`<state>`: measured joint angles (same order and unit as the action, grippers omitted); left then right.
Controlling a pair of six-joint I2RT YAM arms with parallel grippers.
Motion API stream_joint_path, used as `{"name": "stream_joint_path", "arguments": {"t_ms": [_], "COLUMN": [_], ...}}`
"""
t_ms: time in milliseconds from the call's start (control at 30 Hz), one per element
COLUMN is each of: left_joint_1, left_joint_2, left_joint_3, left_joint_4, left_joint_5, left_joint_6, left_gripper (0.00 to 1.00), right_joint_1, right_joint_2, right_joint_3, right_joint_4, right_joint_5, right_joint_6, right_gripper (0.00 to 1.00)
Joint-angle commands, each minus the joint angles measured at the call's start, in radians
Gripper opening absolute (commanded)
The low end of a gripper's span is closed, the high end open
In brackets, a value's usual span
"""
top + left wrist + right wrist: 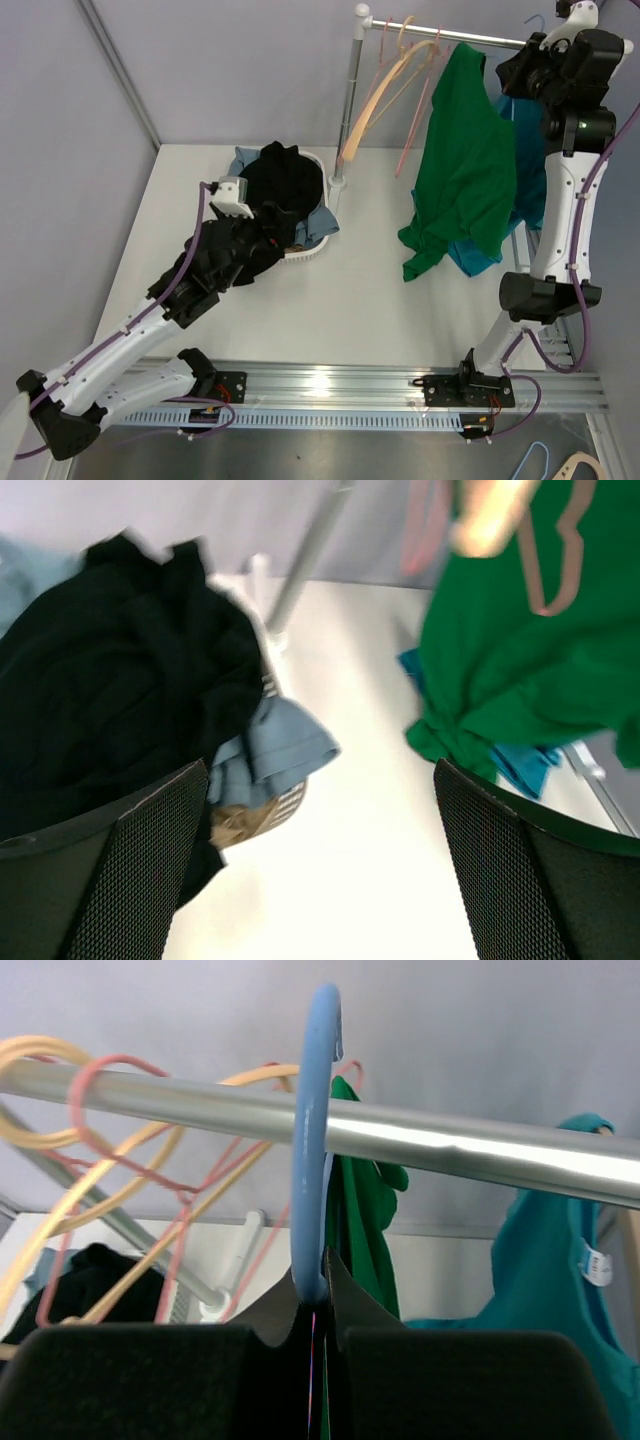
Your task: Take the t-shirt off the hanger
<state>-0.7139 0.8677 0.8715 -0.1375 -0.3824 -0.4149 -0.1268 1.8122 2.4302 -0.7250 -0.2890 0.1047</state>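
The left gripper swings back from the basket and across next, turning onto the green t-shirt's lower part [446,226] [492,708], since it hangs free below the metal bar.
A green t-shirt [465,160] hangs from a hanger held by my right gripper at the back right, its lower part bunched. In the right wrist view a light-blue hanger hook [312,1140] is lifted clear of the rail [450,1145], and my right gripper [325,1280] is shut on the hook's stem, with green cloth [360,1230] just behind it. The right gripper [520,65] sits high beside the t-shirt's top, shut on the stem of its hanger's hook. My left gripper [320,810] stands open over bare table, nothing between its fingers, near the basket [305,255]; the green t-shirt [520,670] is to its upper right.
A teal shirt [525,170] hangs behind the green t-shirt. Empty pink and tan hangers [395,70] dangle from the rail's left part by the upright pole [348,110]. The white basket holds a black garment [285,175] and pale blue cloth [285,740].
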Motion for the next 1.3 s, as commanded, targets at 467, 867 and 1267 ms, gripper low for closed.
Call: {"name": "stream_joint_path", "arguments": {"t_ms": [467,867,1267], "left_joint_1": [-0.635,-0.823,-0.730], "left_joint_2": [0.034,0.287,0.590], "left_joint_3": [0.001,-0.008,0.178], "left_joint_4": [0.415,0.619,0.615], "left_joint_5": [-0.061,-0.058,0.020], "left_joint_6": [0.647,0.673,0.654], "left_gripper": [0.99,0.99,0.99], "right_joint_1": [0.337,0.492,0.547], "right_joint_2": [-0.602,-0.645,-0.623], "right_joint_3": [-0.701,-0.824,-0.784], "right_joint_4": [0.089,0.009,0.039], "right_joint_5": [0.675,0.982,0.938], "right_joint_6": [0.272,0.423,0.402], "right_gripper": [0.00,0.00,0.00]}}
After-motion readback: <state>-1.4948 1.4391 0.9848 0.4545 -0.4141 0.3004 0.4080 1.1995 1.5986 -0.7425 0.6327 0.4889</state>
